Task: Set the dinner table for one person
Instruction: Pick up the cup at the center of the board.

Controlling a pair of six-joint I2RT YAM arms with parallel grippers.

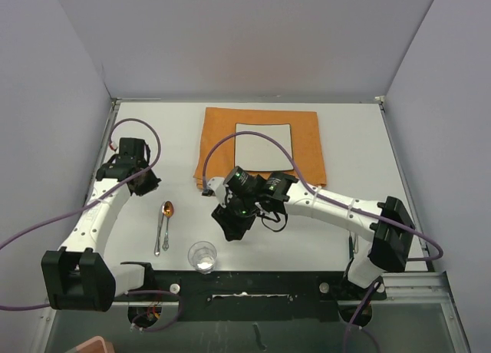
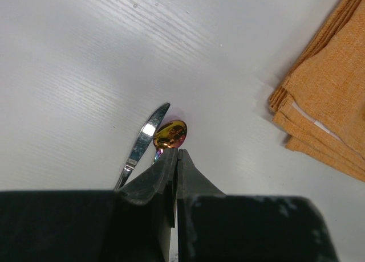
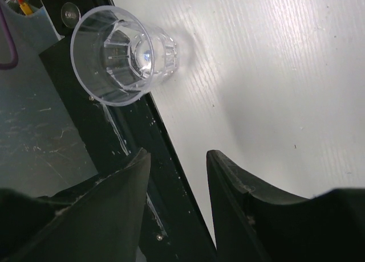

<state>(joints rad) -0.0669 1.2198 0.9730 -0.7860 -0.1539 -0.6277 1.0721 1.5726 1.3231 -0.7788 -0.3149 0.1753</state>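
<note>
My right gripper should move down toward the left in the top view next, onto the part of the glass's rim nearest to it, because the glass's opening has room for one finger.
The white dinner table (image 1: 349, 150) bears an orange folded cloth (image 1: 303, 142) with a small square white plate (image 1: 263, 146) on it. A clear glass (image 1: 202, 255) stands at the near edge; it also shows in the right wrist view (image 3: 122, 54). A gold-bowled spoon (image 1: 167, 211) and a silver knife (image 1: 159, 234) lie side by side at the left; the left wrist view shows the spoon (image 2: 170, 134) and knife (image 2: 142, 142) too. My left gripper (image 1: 144, 183) is shut and empty, above and behind the spoon (image 2: 178, 154). My right gripper (image 1: 234, 229) is open and empty, just right of the glass (image 3: 178, 156).
A black rail (image 1: 253, 284) runs along the table's near edge, under my right gripper in the wrist view (image 3: 142, 154). The cloth's corner (image 2: 325, 97) lies right of the left gripper. Grey walls close the left, far and right sides.
</note>
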